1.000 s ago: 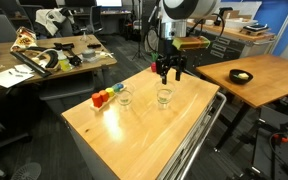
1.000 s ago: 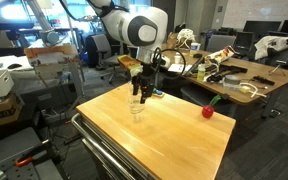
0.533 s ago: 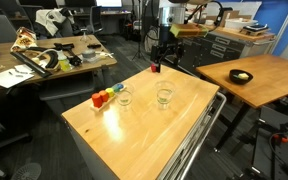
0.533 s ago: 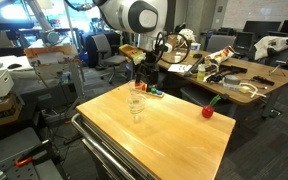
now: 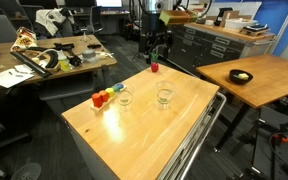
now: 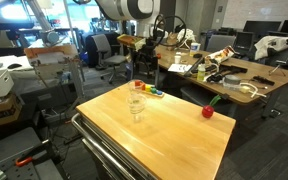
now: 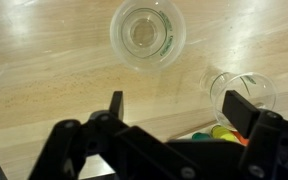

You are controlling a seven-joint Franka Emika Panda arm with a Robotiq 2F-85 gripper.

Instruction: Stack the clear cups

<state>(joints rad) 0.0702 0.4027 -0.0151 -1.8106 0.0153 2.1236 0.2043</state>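
Note:
The upright cup by the blocks stands below, so the robot's gripper should move right in the wrist view to that cup and come down over its open rim point(image 5: 126, 89) point(image 7: 223, 97).
Two clear cups stand upright and apart on the wooden table point(image 5: 184, 135). In an exterior view one cup point(image 5: 124, 98) is next to the coloured blocks and the other cup point(image 5: 164, 96) is to its right. They line up in the exterior view from the other side point(image 6: 136, 104). In the wrist view one cup point(image 7: 148, 35) is seen from above and the other cup point(image 7: 242, 90) is partly behind a finger. My gripper point(image 5: 156, 52) point(image 6: 140, 68) point(image 7: 179, 110) is open and empty, high above the table's far part.
A row of coloured blocks point(image 5: 104, 97) point(image 6: 152, 92) point(image 7: 219, 133) lies by one cup. A small red item point(image 5: 154, 68) point(image 6: 208, 111) sits near the far edge. A second wooden table with a black bowl point(image 5: 242, 76) and a cluttered desk point(image 5: 54, 55) stand nearby.
My gripper has risen and drawn back from just above the cups toward the table's far edge. It stays open and empty. The cups have not moved.

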